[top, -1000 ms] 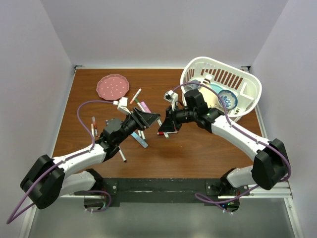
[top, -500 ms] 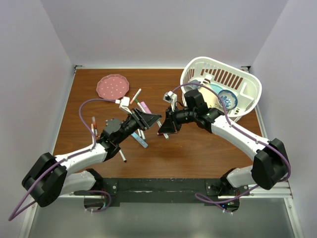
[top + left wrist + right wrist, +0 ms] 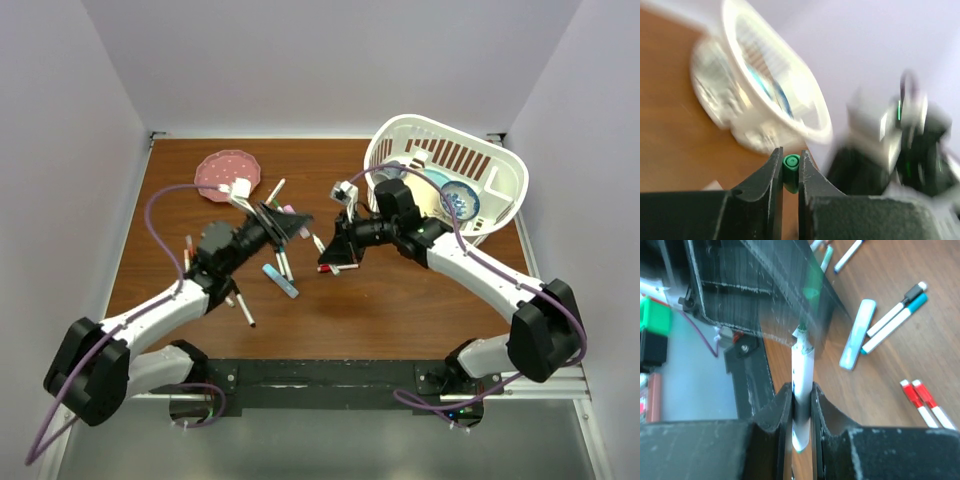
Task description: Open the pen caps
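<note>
The green cap point(image 3: 791, 172) is off the white pen's body, so my right gripper will next swing away from my left gripper, down to empty table near the basket.
My left gripper point(image 3: 298, 221) is shut on a small green pen cap point(image 3: 791, 172), which stands end-on between the jaws in the left wrist view point(image 3: 790, 159). My right gripper point(image 3: 333, 257) is shut on a slim white pen barrel point(image 3: 802, 365) whose bare green tip point(image 3: 800, 331) points toward the left gripper. The cap and the barrel are apart, with a gap between the two grippers above the table. Several capped pens point(image 3: 282, 262) lie on the table in the right wrist view, among them a black-capped and a teal-capped one point(image 3: 905, 302) and two red-capped ones point(image 3: 920, 395).
A light blue highlighter point(image 3: 281, 281) lies on the brown table and also shows in the right wrist view point(image 3: 858, 334). A pink plate point(image 3: 222, 172) sits at the back left. A white basket point(image 3: 503, 170) with dishes stands at the back right. More pens point(image 3: 187, 252) lie at the left.
My left gripper has pulled back and to the left, away from the right gripper, taking the green cap off the pen. The right gripper has stayed almost still with the barrel.
</note>
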Motion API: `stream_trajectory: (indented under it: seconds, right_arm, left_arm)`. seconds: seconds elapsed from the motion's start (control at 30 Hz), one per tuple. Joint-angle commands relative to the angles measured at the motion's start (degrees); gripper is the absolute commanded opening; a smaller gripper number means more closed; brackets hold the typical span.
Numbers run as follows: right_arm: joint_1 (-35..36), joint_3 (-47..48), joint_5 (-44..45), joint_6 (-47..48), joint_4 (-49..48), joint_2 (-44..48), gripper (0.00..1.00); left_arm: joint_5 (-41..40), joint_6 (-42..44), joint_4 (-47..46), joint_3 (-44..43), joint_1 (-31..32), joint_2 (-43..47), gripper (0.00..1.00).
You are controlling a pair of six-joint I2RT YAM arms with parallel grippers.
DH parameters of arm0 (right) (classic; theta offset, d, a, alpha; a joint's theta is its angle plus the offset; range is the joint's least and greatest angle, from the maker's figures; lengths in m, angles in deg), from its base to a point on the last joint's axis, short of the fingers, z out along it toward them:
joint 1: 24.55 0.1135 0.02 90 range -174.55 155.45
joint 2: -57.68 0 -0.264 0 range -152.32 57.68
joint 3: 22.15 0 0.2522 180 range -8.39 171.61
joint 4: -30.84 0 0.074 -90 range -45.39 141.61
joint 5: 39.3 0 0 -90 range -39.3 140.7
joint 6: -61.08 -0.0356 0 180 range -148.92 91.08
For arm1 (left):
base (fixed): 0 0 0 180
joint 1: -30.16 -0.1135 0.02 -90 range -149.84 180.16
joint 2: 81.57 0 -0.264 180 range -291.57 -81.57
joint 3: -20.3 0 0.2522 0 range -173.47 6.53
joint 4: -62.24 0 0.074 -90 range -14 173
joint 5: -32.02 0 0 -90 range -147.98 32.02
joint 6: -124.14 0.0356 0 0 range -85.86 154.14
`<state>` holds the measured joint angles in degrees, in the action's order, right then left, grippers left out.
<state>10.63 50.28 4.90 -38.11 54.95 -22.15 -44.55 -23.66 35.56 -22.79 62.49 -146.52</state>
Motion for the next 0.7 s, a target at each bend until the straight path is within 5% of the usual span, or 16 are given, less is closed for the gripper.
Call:
stream_trajectory:
  seconds: [0.0,0.17,0.27,0.43,0.67]
  right_arm:
    - [-0.02,-5.58,-4.65,2.68,4.42,5.12,0.0]
    - [-0.72,-7.08,-2.9,6.81,7.57,7.85,0.0]
    - [-2.21,-4.89,6.83,13.04,12.58,9.69,0.0]
    - [-3.89,-5.67,32.29,28.05,19.87,12.59,0.0]
    - [-6.6,-13.49,44.73,35.38,19.62,14.62,0.01]
  left_arm:
    - [-10.09,6.03,3.16,-13.62,-15.71,2.9,0.0]
    - [-7.47,4.19,3.53,-20.59,-22.48,-0.7,0.0]
    - [-6.66,4.89,8.26,-21.57,-23.19,-0.09,0.0]
    - [-7.63,6.73,22.15,-15.17,-25.39,2.54,0.0]
    - [-4.56,6.73,26.99,-6.28,-34.08,0.35,0.0]
